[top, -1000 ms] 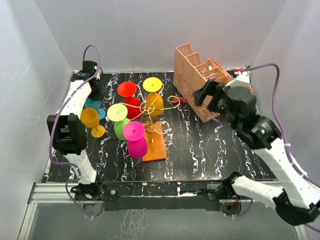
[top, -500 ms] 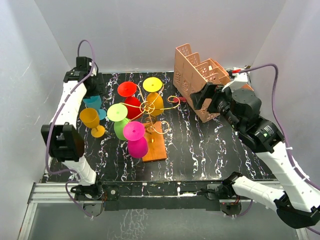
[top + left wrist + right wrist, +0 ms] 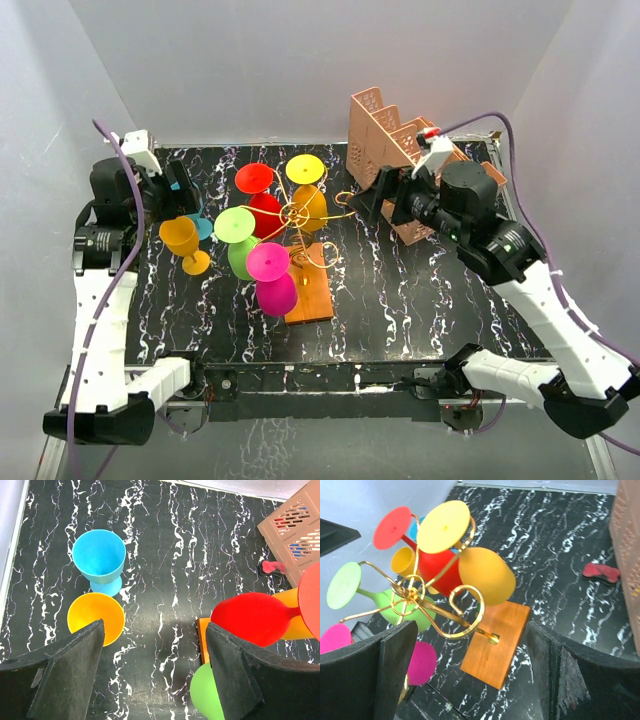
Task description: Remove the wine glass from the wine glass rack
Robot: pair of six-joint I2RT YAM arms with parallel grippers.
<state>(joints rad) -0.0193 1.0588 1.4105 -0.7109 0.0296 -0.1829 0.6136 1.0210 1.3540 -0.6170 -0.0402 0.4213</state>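
Observation:
The yellow glass's foot sits clear above the rack's wire, so I need to move my right gripper outward and to the left in the top view to grip the foot's edge.
The wine glass rack [image 3: 297,214] is gold wire on an orange base [image 3: 496,642]. Red [image 3: 262,205], yellow [image 3: 487,575], green [image 3: 241,256] and magenta [image 3: 275,293] wine glasses hang on it. An amber glass [image 3: 96,617] and a blue glass [image 3: 98,560] stand on the table left of the rack. My left gripper [image 3: 155,645] hangs open above the table between those two glasses and the rack, holding nothing. The right gripper [image 3: 472,650] is open too, just right of the rack and facing its empty curled arms.
A salmon lattice crate [image 3: 400,165] stands at the back right, close behind my right gripper [image 3: 378,207]. A small red object [image 3: 600,571] lies on the black marbled table [image 3: 420,300] near the crate. White walls close in the sides and back.
The left gripper has opened, and the left arm has swung away to the left, off the blue glass. The right gripper has moved left toward the rack.

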